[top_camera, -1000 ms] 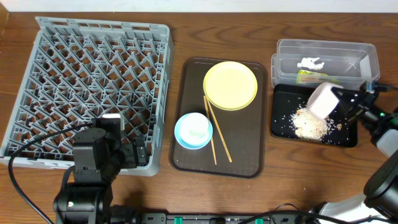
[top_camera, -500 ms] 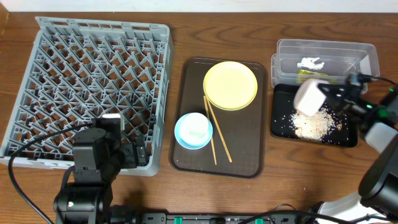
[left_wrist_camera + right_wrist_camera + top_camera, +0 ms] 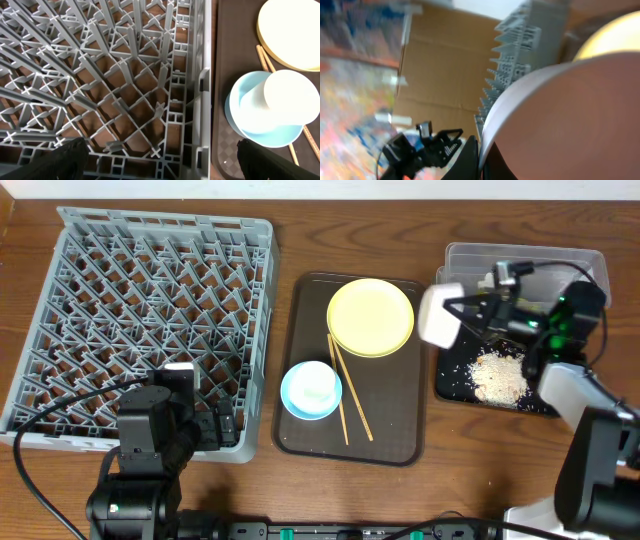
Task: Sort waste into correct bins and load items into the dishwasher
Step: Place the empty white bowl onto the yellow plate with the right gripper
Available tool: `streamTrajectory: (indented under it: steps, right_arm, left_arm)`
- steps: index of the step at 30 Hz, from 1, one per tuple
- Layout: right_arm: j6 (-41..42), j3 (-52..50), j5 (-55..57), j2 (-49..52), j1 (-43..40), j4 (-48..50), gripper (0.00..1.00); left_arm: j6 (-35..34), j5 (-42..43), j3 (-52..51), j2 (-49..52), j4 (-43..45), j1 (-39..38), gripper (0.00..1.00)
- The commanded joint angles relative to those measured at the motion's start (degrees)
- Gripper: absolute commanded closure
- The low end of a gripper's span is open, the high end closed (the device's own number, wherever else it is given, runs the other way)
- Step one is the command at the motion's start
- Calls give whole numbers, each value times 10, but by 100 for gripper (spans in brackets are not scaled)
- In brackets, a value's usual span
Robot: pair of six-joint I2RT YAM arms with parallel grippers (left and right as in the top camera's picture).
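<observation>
The yellow plate [image 3: 370, 317] [image 3: 616, 34] is below the gripper and to its left in the overhead view, so my right gripper should next swing down onto that plate to let go of the bowl.
My right gripper [image 3: 458, 315] is shut on the rim of the white bowl [image 3: 437, 316], held on its side in the air over the left edge of the black tray [image 3: 450, 388]. The bowl fills the right wrist view [image 3: 560, 115], with a finger [image 3: 470, 155] on its rim. Beige crumbs [image 3: 497, 375] lie in the black tray. The clear tub [image 3: 560, 275] holds a white paper scrap [image 3: 497, 281]; the wrapper is hidden. My left gripper [image 3: 225, 430] is open and empty over the grey rack's [image 3: 140, 320] front right corner [image 3: 200, 100].
The dark brown serving tray [image 3: 395, 430] holds the yellow plate [image 3: 370, 317], the light blue bowl [image 3: 311, 390] with the white cup [image 3: 290, 97] inside it, and the chopsticks [image 3: 345, 395]. The rack holds nothing.
My right gripper has carried the white bowl left, from above the crumbs in the black tray to that tray's left edge. The left arm has not moved.
</observation>
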Motion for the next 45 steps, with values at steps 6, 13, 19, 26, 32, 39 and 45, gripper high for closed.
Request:
streamTrajectory:
  steps: [6, 13, 19, 26, 32, 39, 45]
  right_arm:
    - [-21, 33, 105, -36, 120, 10, 99]
    - [-136, 50, 266, -36, 179, -9, 99]
    - [-319, 125, 365, -36, 229, -243, 99]
    - [-599, 300, 616, -35, 307, -645, 99]
    - [-722, 315, 765, -27, 372, -688, 99]
    - [-781, 315, 785, 58, 414, -681, 99]
    - [-771, 315, 785, 143, 419, -678, 99]
  left_arm:
    - [-9, 3, 13, -2, 1, -2, 3]
    - [-9, 3, 13, -2, 0, -2, 3]
    - [-9, 3, 13, -2, 1, -2, 3]
    - [-9, 3, 13, -2, 1, -2, 3]
    - [-9, 3, 13, -2, 1, -2, 3]
    - [-9, 3, 13, -2, 0, -2, 3]
    - [-9, 3, 13, -2, 0, -2, 3]
